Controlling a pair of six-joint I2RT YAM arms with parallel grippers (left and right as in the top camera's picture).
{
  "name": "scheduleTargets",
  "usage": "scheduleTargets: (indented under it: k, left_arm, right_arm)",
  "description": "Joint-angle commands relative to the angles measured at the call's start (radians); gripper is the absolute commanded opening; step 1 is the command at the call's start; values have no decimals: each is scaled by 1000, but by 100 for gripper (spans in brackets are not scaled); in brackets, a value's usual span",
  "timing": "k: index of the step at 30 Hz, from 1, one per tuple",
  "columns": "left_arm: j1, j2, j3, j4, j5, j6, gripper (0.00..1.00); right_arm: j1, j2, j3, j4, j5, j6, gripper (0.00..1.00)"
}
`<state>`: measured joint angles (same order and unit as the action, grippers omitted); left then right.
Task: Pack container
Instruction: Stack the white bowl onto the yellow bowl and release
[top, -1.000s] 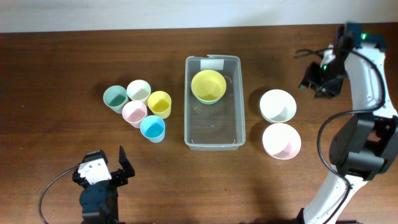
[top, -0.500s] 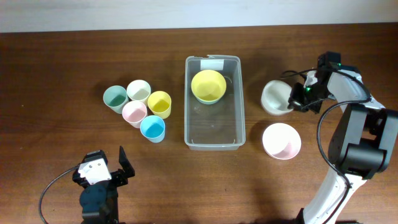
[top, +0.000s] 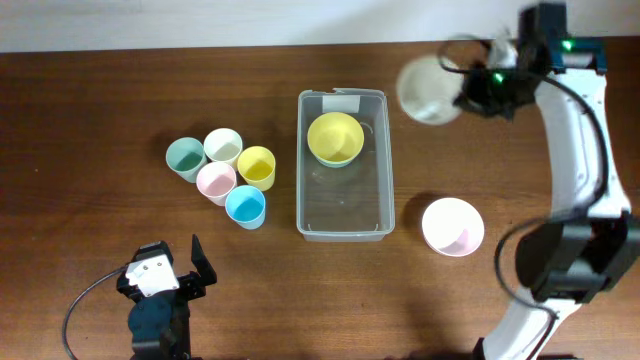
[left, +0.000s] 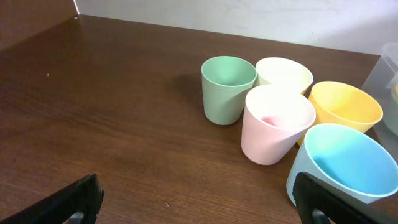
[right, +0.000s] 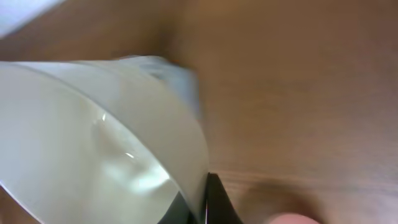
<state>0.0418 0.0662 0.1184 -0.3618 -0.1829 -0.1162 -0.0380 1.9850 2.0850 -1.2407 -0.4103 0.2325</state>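
Note:
My right gripper will next move across over the container's far end and go down to let go of the white bowl in the yellow bowl (top: 335, 138), whose opening faces up.
The clear container (top: 346, 203) stands mid-table, and a yellow bowl (top: 335, 138) lies in its far end. My right gripper (top: 472, 92) is shut on the rim of a white bowl (top: 430, 88), which hangs tilted in the air just beyond the container's far right corner. In the right wrist view that bowl (right: 93, 143) fills the left side, its rim pinched at my right gripper (right: 204, 208). Near the front left edge, my left gripper (top: 172, 262) is open and holds nothing. In its own view the left gripper (left: 199, 205) faces the cups.
A white bowl with a pink inside (top: 453, 227) rests right of the container. Left of it cluster several cups: green (left: 228, 89), white (left: 284, 73), pink (left: 277, 123), yellow (left: 345, 106) and blue (left: 345, 165). The container's corner (left: 388, 68) shows at the far right.
My right gripper came down to the white bowl, shut on its rim and raised it off the table toward the back left. The left arm has not moved.

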Motion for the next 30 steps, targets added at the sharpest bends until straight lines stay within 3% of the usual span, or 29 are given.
scheduleTargets:
  k: [1,8,14,22,24,26,30]
  left_arm:
    - [0,-8,-8,2,11,-2,100]
    - [0,-8,-8,2,11,-2,100]
    - [0,-8,-8,2,11,-2,100]
    - [0,-8,-8,2,11,-2,100]
    - [0,-8,-8,2,11,-2,100]
    - [0,-8,-8,2,11,-2,100]
    - [0,-8,-8,2,11,-2,100]
  right_arm:
    - [141,-17,36,3,23,-5,4]
    - [308,130,23,116,138,66,4]
    - [312,267,23,229,128,125,4]
    - [313,302,23,232,127,129,4]
    - [313,302,23,225,122,128,11]
    - [313,302,23,210,117,128,4]
    - [312,302,23,186,116,129,4]
